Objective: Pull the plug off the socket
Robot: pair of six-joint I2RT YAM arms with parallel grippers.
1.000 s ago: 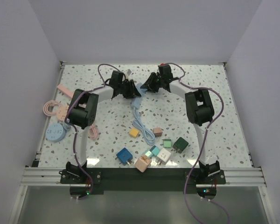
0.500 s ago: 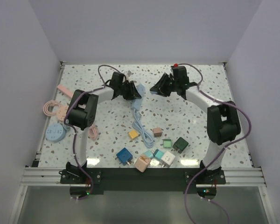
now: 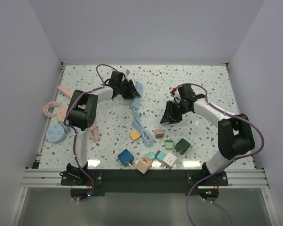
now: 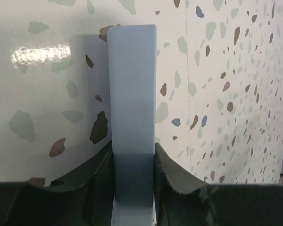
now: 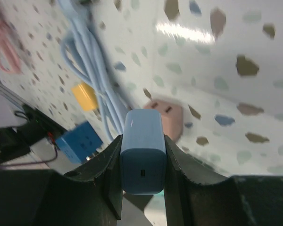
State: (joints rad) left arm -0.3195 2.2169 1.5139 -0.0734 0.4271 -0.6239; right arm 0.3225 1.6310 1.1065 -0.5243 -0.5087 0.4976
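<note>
My left gripper should next sweep to the table's bare far corner (image 3: 77, 82), on its left in the top view, and let go of the strip, because the strip (image 3: 138, 90) has its plug off.
My left gripper (image 3: 132, 90) is at the back centre of the table, shut on a long light-blue socket strip (image 3: 138, 90). In the left wrist view the strip (image 4: 132, 89) sticks out from between the fingers of the gripper (image 4: 133, 174). Its light-blue cable (image 3: 141, 125) trails toward the front. My right gripper (image 3: 168, 117) is at mid-right, apart from the socket, shut on a light-blue plug block (image 5: 142, 150). In the right wrist view the gripper (image 5: 142, 162) holds the block above the table.
Several small cube adaptors lie near the front: yellow (image 3: 135, 134), pink (image 3: 159, 133), blue (image 3: 126, 157), dark green (image 3: 182, 146), white (image 3: 166, 158). At the left are a pink coiled cable (image 3: 52, 109) and a pale blue round object (image 3: 55, 134).
My right gripper has moved away from the socket at the back centre, first right, then toward the front, carrying the plug. The left gripper has stayed with the socket.
</note>
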